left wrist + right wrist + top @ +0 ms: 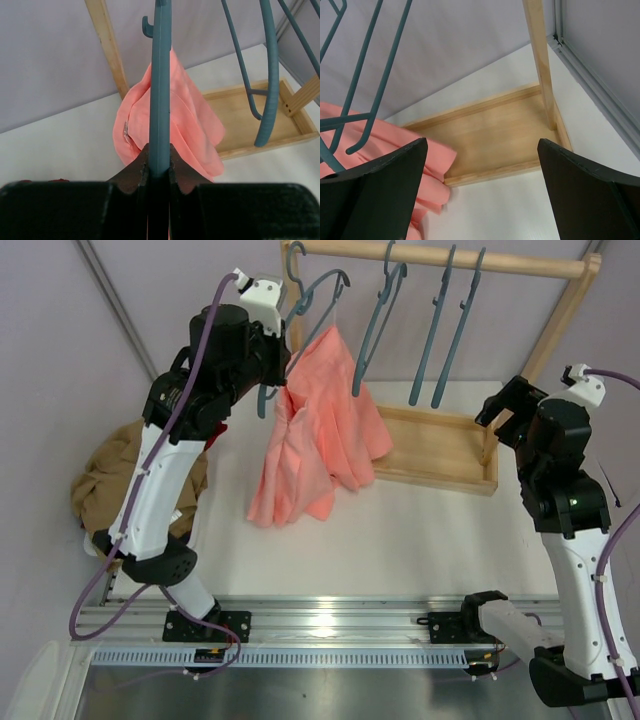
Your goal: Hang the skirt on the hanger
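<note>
The robot will next move its left gripper away from the robot's base and slightly down, bringing the hanger to the rack's bar, and then open it on the teal hanger's bar.
The salmon-pink skirt (318, 430) hangs draped from a teal hanger (325, 285) at the left end of the wooden rack, its hem reaching the white table. My left gripper (272, 380) is shut on one of the hanger's shoulder arms. In the left wrist view the hanger (160, 75) runs straight up from between my pads (160, 165), with the skirt (192, 125) behind it. My right gripper (503, 408) is open and empty over the right end of the rack's base. In the right wrist view (482, 165) the skirt (395, 145) lies at the left.
The wooden rack has a top rail (450, 258) and a tray-like base (440, 445). Three more teal hangers (437, 330) hang from the rail. A tan-brown garment (120, 475) lies heaped at the table's left edge, behind my left arm.
</note>
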Robot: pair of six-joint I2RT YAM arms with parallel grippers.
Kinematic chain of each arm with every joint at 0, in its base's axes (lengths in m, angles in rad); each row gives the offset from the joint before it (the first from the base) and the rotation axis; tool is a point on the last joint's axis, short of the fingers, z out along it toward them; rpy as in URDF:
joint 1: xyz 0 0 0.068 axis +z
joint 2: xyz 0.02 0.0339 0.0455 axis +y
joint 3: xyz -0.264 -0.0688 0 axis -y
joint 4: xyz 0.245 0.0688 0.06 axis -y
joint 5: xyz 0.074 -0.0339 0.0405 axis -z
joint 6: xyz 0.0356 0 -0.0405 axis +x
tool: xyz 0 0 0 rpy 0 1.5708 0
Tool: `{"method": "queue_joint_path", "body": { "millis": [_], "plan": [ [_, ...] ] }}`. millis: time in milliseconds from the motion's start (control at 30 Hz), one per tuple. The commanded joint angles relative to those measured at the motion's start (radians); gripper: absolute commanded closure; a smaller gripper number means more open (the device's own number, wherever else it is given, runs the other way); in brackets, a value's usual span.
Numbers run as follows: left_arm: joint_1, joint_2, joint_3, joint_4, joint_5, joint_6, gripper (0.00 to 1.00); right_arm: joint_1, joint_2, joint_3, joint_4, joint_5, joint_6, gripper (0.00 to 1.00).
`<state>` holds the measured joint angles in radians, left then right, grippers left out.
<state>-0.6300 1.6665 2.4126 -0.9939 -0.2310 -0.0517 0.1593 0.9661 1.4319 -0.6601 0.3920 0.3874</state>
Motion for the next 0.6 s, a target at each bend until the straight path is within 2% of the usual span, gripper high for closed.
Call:
{"method": "queue_joint_path", "body": {
  "millis": [0,267,433,567],
  "plan": [
    [-0.004,0.028,0.071,0.191,-0.039,0.036,1.0,-0.014,0.002,-0.002,0.048,-0.062,-0.012,0.01],
    [-0.004,0.099,0.109,0.333,-0.073,0.092,0.99,-0.023,-0.015,-0.077,0.093,-0.133,0.028,0.01],
    [-0.004,0.148,0.103,0.489,-0.082,0.15,0.99,-0.024,-0.024,-0.122,0.106,-0.119,0.03,0.01],
    [-0.004,0.193,0.128,0.54,-0.086,0.168,0.99,-0.029,-0.036,-0.139,0.119,-0.105,0.024,0.0]
  ]
}}
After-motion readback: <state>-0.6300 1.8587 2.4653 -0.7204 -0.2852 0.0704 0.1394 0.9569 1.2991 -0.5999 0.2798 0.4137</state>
